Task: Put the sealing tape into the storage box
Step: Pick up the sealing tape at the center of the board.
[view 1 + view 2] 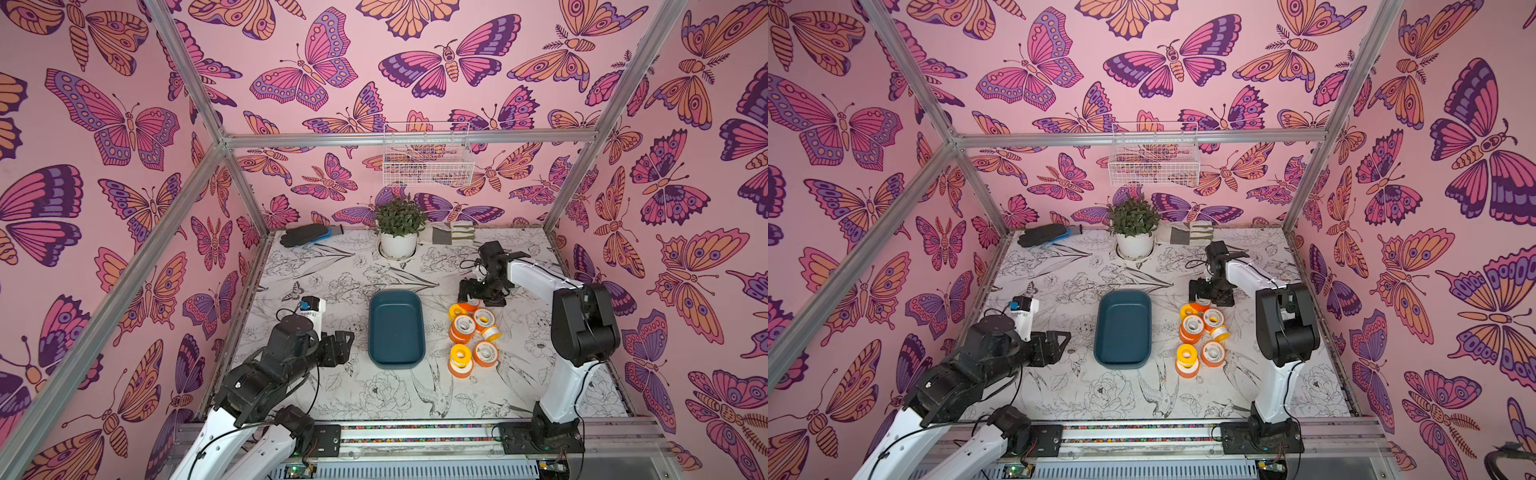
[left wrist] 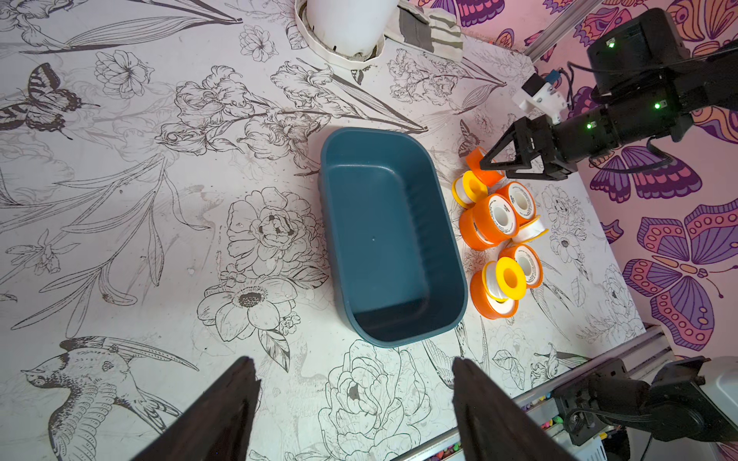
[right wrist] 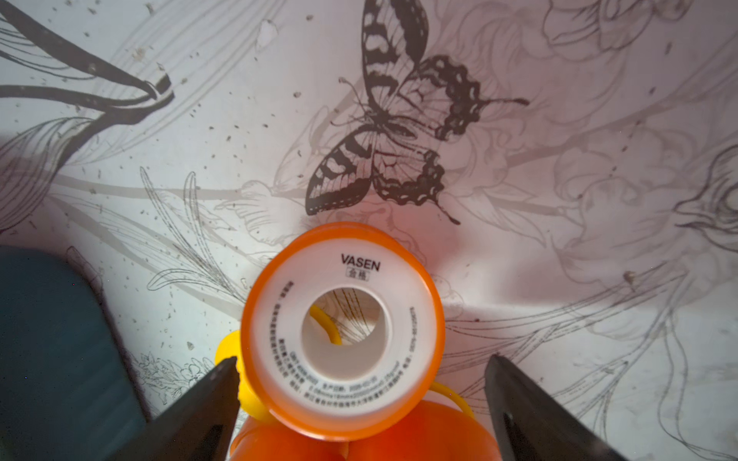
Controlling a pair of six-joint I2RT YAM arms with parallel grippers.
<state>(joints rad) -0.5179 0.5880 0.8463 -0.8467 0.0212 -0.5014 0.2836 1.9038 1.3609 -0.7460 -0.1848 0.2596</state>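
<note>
The robot will next lower its right gripper a little and close its fingers around the orange spool [image 1: 468, 307] [image 3: 343, 331], because the spool is just below the gripper, between the open fingers.
The storage box [image 1: 395, 330] [image 1: 1123, 330] [image 2: 391, 239] is a dark teal tray lying mid-table with nothing inside. Just to its right, several spools of sealing tape [image 1: 471, 332] [image 1: 1202, 336] [image 2: 499, 227] with orange and yellow flanges are clustered together, some stacked. My right gripper [image 1: 482, 301] [image 1: 1210, 299] [image 3: 362, 359] is open and lowered over the far end of the cluster. Its fingers stand on either side of an orange spool [image 3: 343, 331] with gaps to it. My left gripper [image 1: 348, 338] [image 1: 1064, 338] [image 2: 353, 363] hovers open and empty, left of the box.
At the back of the table stand a potted plant [image 1: 399, 228], a dark glove [image 1: 305, 235] and a pale striped work glove [image 1: 451, 232]. A white wire basket [image 1: 428, 160] hangs on the back wall. Metal frame posts and a front rail [image 1: 415, 432] border the table.
</note>
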